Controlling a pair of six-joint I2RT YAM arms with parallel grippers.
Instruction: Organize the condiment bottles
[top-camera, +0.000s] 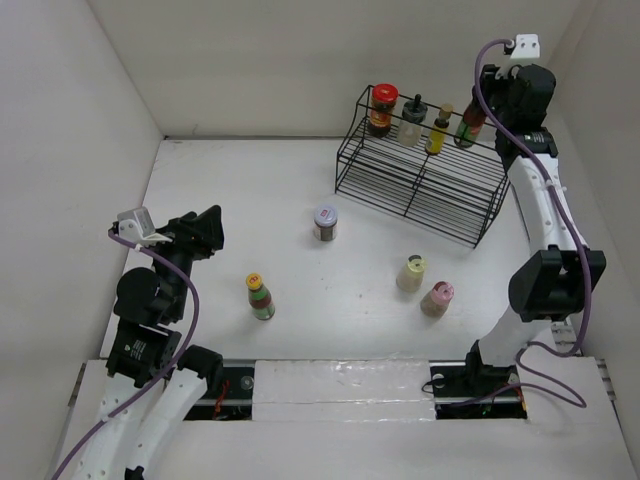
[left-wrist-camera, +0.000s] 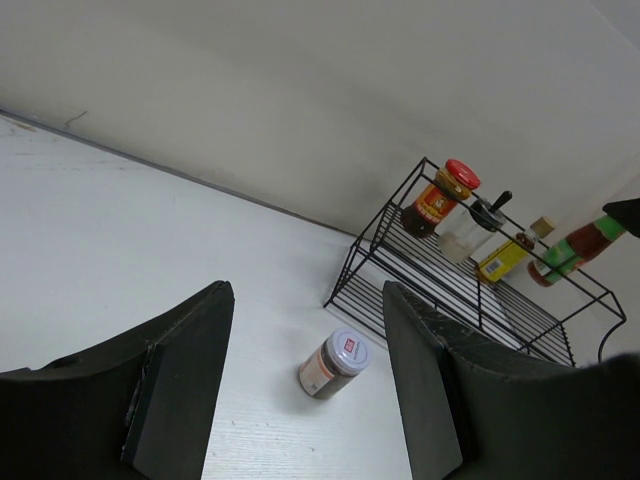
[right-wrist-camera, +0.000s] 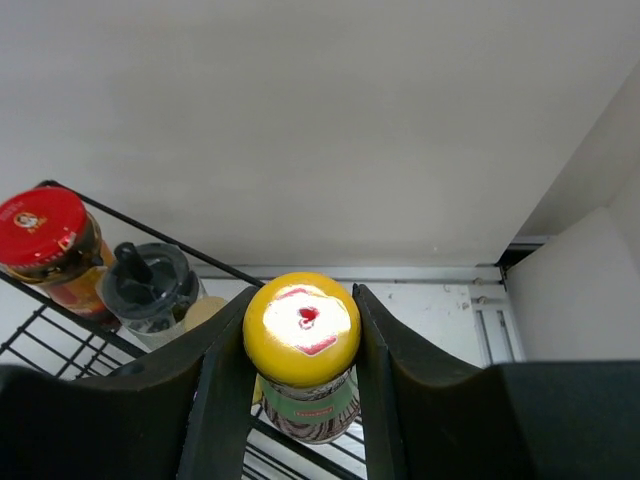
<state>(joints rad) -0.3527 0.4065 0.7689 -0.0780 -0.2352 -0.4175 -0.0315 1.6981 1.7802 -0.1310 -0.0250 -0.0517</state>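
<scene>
The free shelf spot beside the yellow tan-capped bottle (top-camera: 439, 130) is below. My right gripper will next lower the red-green bottle onto the shelf's wires and release it.
On the black wire rack's (top-camera: 420, 190) top shelf stand a red-lidded jar (top-camera: 382, 108), a black-capped clear bottle (top-camera: 413, 120) and a yellow tan-capped bottle (top-camera: 439, 130). My right gripper (right-wrist-camera: 302, 330) is shut on a yellow-capped red-green bottle (right-wrist-camera: 302, 345) at the shelf's right end (top-camera: 472, 122). On the table stand the purple-lidded jar (top-camera: 326, 222), the other yellow-capped bottle (top-camera: 259, 297), a cream bottle (top-camera: 411, 272) and a pink-capped bottle (top-camera: 437, 298). My left gripper (top-camera: 205, 232) is open and empty, with the purple-lidded jar (left-wrist-camera: 334, 364) ahead between its fingers.
White walls close in the table on the left, back and right. The rack's lower shelves hold nothing. The rack also shows in the left wrist view (left-wrist-camera: 470, 300).
</scene>
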